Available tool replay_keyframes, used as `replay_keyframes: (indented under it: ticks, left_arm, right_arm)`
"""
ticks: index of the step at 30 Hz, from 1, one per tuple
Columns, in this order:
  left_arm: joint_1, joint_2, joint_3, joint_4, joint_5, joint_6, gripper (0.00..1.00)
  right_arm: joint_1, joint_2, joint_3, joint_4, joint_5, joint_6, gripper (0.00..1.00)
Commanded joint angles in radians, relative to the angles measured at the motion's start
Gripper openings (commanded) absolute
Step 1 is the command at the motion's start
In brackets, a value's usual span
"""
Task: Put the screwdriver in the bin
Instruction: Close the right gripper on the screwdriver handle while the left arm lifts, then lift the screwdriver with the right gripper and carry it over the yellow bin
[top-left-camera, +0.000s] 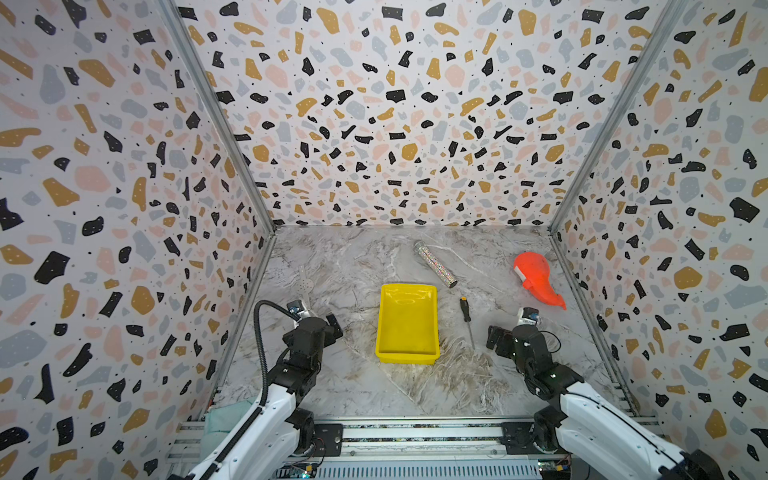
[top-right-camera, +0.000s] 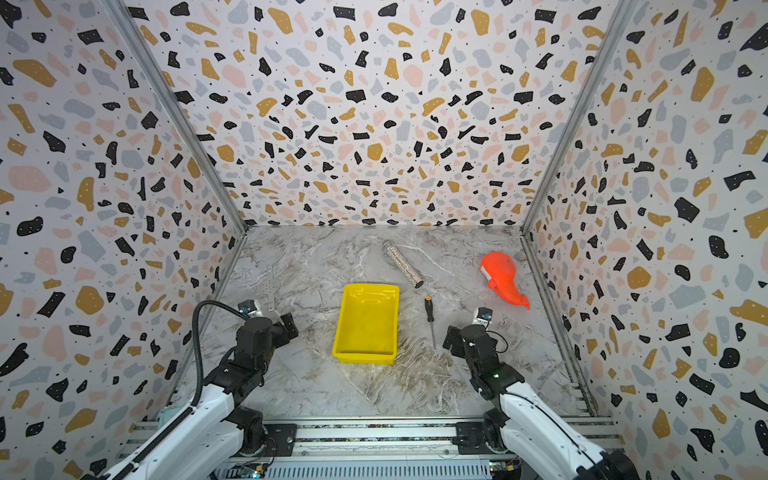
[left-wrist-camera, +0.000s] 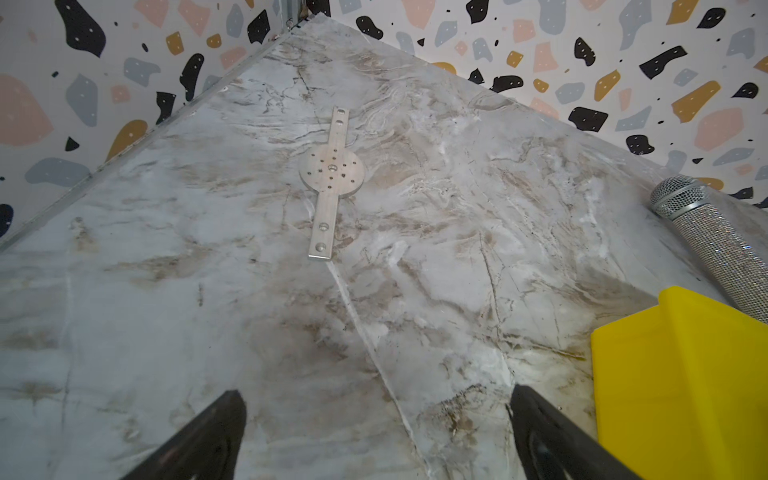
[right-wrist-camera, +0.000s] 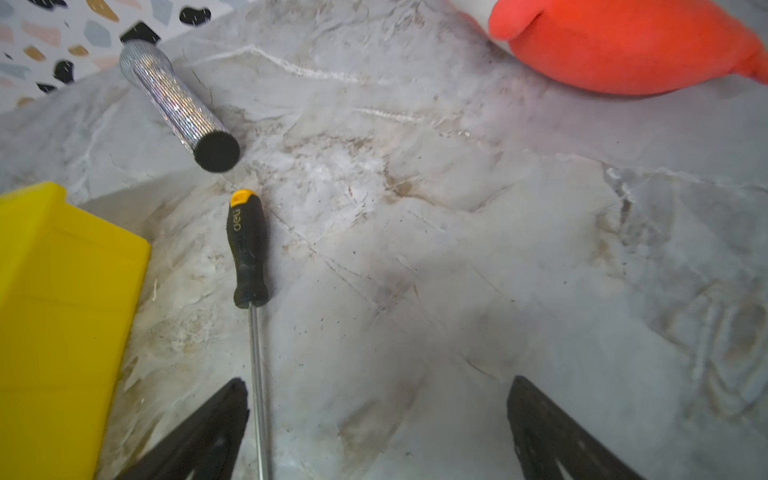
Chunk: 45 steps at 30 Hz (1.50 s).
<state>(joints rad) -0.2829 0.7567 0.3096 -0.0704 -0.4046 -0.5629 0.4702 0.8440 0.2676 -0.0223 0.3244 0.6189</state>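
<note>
My right gripper next reaches outward, toward the bin, and lowers astride the screwdriver's black handle (top-left-camera: 465, 310) (right-wrist-camera: 248, 254). The handle lies outward of the gripper, below it and nearer the bin.
The screwdriver (top-left-camera: 466, 315) (top-right-camera: 429, 311) lies flat on the marble table just right of the bin, black handle with its orange end pointing to the back. The yellow bin (top-left-camera: 407, 328) (top-right-camera: 365, 326) stands mid-table with nothing in it. My right gripper (top-left-camera: 509, 329) (right-wrist-camera: 376, 386) is open near the shaft's tip. In the right wrist view the screwdriver (right-wrist-camera: 247, 249) runs its thin shaft close along the inside of one finger (right-wrist-camera: 224, 415), held by nothing. My left gripper (top-left-camera: 320, 321) (left-wrist-camera: 376, 399) is open over bare table, left of the bin (left-wrist-camera: 681, 374).
A glittery silver tube (top-left-camera: 435, 264) (right-wrist-camera: 178, 104) lies behind the screwdriver. An orange-red plush toy (top-left-camera: 536, 278) (right-wrist-camera: 623, 45) sits at the back right near the wall. A flat metal plate (top-left-camera: 305, 284) (left-wrist-camera: 331, 178) lies at the left. Patterned walls close three sides.
</note>
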Motion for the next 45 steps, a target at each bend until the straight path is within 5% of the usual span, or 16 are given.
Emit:
replay_keyframes:
  ticks: [1,6,9,14,25,42,45]
  left_arm:
    - [0.001,0.016,0.043,-0.040,-0.051,-0.042,1.00]
    - [0.003,0.018,0.039,-0.036,-0.048,-0.046,1.00]
    - [0.002,0.021,0.031,-0.054,-0.079,-0.085,1.00]
    - [0.003,0.023,0.027,-0.049,-0.067,-0.081,1.00]
    - [0.002,0.049,0.019,-0.010,-0.059,-0.082,1.00]
    - [0.002,0.082,0.028,0.008,-0.045,-0.071,1.00]
    - [0.002,0.082,0.028,-0.005,-0.049,-0.076,1.00]
  right_arm:
    - [0.016,0.148,0.131,0.010,0.009,-0.016,0.98]
    - [-0.004,0.524,0.521,-0.207,-0.211,-0.122,0.91]
    - [-0.002,0.669,0.710,-0.353,-0.242,-0.144,0.78]
    - [-0.007,0.776,0.840,-0.415,-0.251,-0.198,0.71]
    - [-0.042,0.892,0.877,-0.445,-0.344,-0.220,0.48]
    - [-0.029,0.958,0.823,-0.407,-0.265,-0.243,0.40]
    - [-0.019,0.941,0.797,-0.404,-0.254,-0.222,0.28]
